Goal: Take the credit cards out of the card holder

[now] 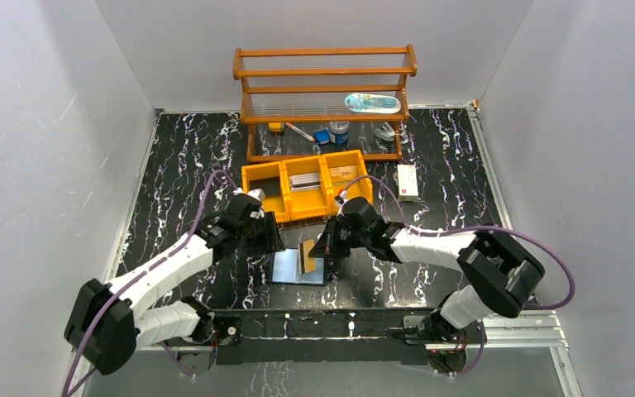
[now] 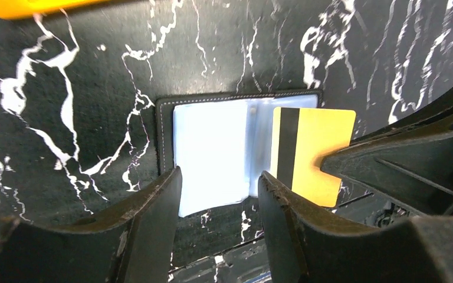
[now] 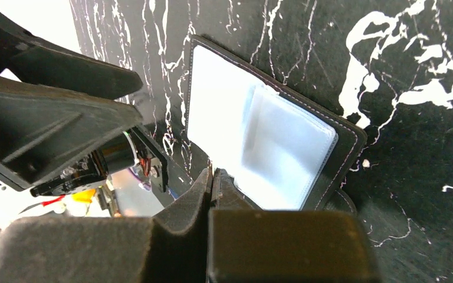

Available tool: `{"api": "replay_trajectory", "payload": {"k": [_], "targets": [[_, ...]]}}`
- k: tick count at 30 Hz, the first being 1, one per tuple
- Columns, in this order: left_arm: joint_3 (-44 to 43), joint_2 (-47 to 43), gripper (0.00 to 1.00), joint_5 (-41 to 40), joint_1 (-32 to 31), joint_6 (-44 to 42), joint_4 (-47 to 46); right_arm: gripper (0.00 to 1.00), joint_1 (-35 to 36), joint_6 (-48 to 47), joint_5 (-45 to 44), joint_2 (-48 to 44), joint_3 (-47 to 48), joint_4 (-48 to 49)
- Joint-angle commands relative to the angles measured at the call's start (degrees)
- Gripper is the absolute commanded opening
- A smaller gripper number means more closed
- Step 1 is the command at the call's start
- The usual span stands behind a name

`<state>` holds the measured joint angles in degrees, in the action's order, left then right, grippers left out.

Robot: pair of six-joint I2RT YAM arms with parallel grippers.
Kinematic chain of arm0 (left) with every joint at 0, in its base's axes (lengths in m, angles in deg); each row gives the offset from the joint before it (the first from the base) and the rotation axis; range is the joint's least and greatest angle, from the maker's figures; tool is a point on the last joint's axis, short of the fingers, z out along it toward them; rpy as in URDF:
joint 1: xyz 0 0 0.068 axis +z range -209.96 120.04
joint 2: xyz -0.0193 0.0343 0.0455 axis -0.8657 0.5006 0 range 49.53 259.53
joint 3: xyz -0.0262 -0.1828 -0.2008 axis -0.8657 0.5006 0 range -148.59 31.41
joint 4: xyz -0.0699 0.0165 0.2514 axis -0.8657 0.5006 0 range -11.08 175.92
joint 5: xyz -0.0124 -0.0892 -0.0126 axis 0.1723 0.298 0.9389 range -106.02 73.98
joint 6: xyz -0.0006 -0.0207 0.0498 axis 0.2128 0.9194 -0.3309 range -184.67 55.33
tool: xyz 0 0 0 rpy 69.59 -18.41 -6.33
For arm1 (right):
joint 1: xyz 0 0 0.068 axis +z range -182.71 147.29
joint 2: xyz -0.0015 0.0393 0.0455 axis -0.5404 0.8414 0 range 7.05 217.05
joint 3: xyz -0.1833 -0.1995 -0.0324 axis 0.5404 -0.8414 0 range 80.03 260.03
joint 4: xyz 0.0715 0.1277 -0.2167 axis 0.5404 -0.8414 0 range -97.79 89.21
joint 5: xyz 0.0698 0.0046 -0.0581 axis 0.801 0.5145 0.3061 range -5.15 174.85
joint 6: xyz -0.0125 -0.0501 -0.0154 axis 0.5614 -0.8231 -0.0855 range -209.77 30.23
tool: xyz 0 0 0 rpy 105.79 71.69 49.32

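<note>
A tan card lies in the bin section nearest the white box, so the robot's right gripper will move up and outward over that section, then down to let go of its card.
The card holder [image 1: 291, 268] lies open on the black marbled table, pale blue inside with a black stitched edge [image 2: 164, 135]. A yellow-tan credit card [image 2: 321, 147] with a black stripe stands tilted over the holder's right panel [image 1: 307, 255]. My right gripper [image 1: 328, 248] is shut on that card's edge; in the right wrist view its jaws [image 3: 212, 173] are pressed together just in front of the holder [image 3: 283, 147]. My left gripper [image 2: 219, 191] is open, its fingers [image 2: 165, 200] straddling the near edge of the left panel with nothing between them.
A yellow three-compartment bin [image 1: 306, 213] sits just behind the holder with flat items in its compartments. Further back stands a wooden shelf [image 1: 324, 73] with small objects under it. A white box [image 1: 407, 182] lies right of the bin.
</note>
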<state>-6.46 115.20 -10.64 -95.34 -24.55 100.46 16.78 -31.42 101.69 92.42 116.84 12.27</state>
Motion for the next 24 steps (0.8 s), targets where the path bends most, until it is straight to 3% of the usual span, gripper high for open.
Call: {"api": "replay_trajectory", "payload": {"k": [1,6,9,10,13,14,18,20,24], "targets": [[0.1,-4.4,0.5,-5.5,0.1,0.3,2.0,0.0,-0.3,-6.5,-3.1,-3.4,3.3,-2.3],[-0.6,-3.5,0.52,-6.4,0.1,0.4,3.9,0.0,-0.3,-13.0,-2.5,-4.1,6.5,-7.1],[-1.5,-5.1,0.56,-9.0,0.1,0.3,5.4,0.0,-0.3,-18.9,-7.1,-8.3,7.9,-10.3],[-2.7,-6.7,0.66,-11.4,0.1,-0.1,6.8,0.0,-0.3,-24.2,-10.6,-12.1,7.2,-9.9],[-4.8,-10.7,0.83,-19.0,0.2,-2.6,10.3,0.0,-0.3,-42.4,-23.5,-22.0,4.2,-7.1],[-5.7,-12.8,0.91,-23.9,0.2,-3.9,11.9,0.0,-0.3,-54.8,-28.6,-24.8,4.1,-7.4],[-8.3,-10.8,0.98,-32.5,0.7,-11.0,14.8,0.0,-2.0,-74.5,-35.3,-21.7,8.3,-10.3],[-7.9,-9.9,0.98,-30.6,3.2,-13.4,13.4,0.0,-4.0,-78.3,-33.8,-18.5,10.7,-12.2],[-6.8,-8.0,0.98,-15.8,14.9,-16.4,10.6,0.0,-6.7,-86.9,-31.9,-13.3,15.0,-15.8]]}}
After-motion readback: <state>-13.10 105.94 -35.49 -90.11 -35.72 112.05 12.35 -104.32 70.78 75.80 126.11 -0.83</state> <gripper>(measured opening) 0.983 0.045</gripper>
